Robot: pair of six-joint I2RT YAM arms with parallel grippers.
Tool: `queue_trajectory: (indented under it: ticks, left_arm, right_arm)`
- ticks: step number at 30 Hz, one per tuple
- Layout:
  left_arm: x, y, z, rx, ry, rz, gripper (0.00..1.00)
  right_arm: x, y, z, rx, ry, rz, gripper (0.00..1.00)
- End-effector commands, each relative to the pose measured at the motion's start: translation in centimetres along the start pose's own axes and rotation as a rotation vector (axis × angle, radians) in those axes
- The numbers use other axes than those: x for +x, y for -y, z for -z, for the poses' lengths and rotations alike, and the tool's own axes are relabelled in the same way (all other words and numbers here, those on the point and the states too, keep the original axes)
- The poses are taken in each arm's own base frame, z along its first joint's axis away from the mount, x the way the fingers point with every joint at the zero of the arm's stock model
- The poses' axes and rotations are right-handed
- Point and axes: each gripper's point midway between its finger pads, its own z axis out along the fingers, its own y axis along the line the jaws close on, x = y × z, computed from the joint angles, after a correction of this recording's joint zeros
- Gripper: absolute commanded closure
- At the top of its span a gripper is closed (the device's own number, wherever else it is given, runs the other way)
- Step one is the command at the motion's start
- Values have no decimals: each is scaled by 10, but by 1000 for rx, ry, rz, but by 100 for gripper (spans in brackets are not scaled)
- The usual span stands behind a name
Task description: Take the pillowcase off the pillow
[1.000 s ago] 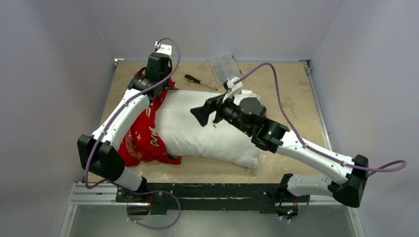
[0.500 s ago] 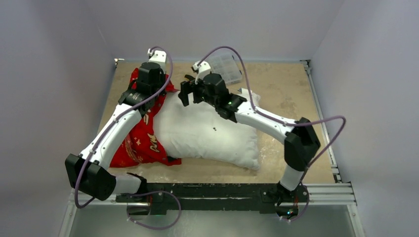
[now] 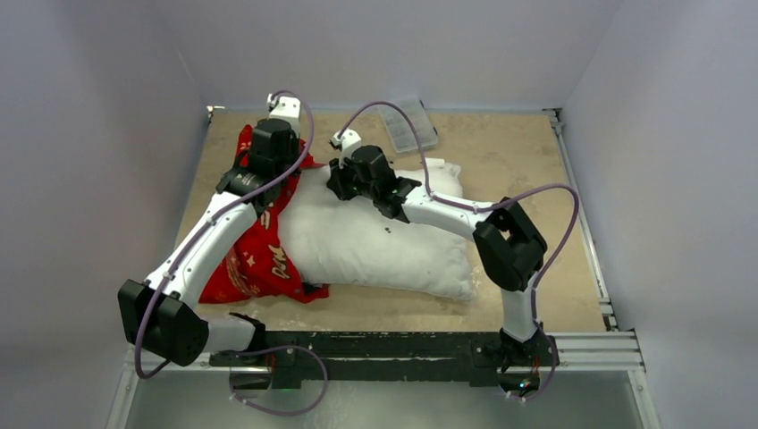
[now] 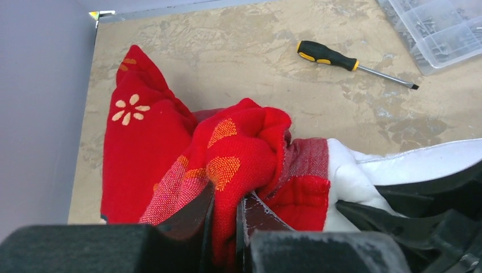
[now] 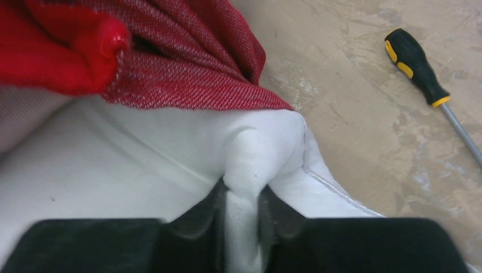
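The red pillowcase (image 3: 255, 250) still covers the pillow's end, so my left gripper should next move away from the pillow toward the grey wall, then release the pillowcase's fold.
The white pillow (image 3: 375, 241) lies across the middle of the table, most of it bare. The red pillowcase (image 3: 255, 250) is bunched over its left end, its paler inside showing at the mouth (image 5: 193, 68). My left gripper (image 4: 224, 213) is shut on a fold of the red pillowcase (image 4: 239, 153) at the pillow's far left corner. Beside it, my right gripper (image 5: 241, 207) is shut on a pinch of the white pillow (image 5: 170, 153) at that same corner. In the top view both grippers, left (image 3: 268, 165) and right (image 3: 344, 183), sit close together.
A black and yellow screwdriver (image 4: 335, 58) lies on the tan table (image 3: 501, 152) behind the pillow. A clear plastic parts box (image 3: 407, 125) stands at the back. The grey enclosure wall (image 4: 40, 114) runs along the table's left edge.
My right arm swung from over the pillow's middle to its far left corner and closed on the white fabric. The left gripper stayed shut on the pillowcase and shifted slightly to the front and left.
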Motion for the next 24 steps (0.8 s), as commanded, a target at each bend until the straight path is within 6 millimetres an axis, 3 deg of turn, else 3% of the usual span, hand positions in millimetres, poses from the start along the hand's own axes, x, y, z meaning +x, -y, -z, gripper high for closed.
queue_trajectory:
  ticks: [1,7,11,12,16,20,24]
  left_arm:
    - [-44,-20,15,-83,166,78,100]
    - [-31,-41,6,-240,118,89,100]
    - [-17,-61,0,-382,64,97,100]
    - [-13,-68,-2,-415,47,105,100]
    - [7,-110,-16,-510,-37,189,100]
    - [21,-129,-27,-540,-85,229,100]
    - [30,-139,-28,-601,-114,196,100]
  right_arm:
    - [5,-3,12,-1,-37,13,99]
    - [-65,-12,70,-12,139,-14,100]
    - [-103,-21,124,-45,253,-49,100]
    - [-120,-19,145,-34,312,-58,100]
    - [-150,3,210,55,478,-104,100]
    - [-176,41,271,176,629,-183,100]
    - [-188,59,317,245,742,-259,100]
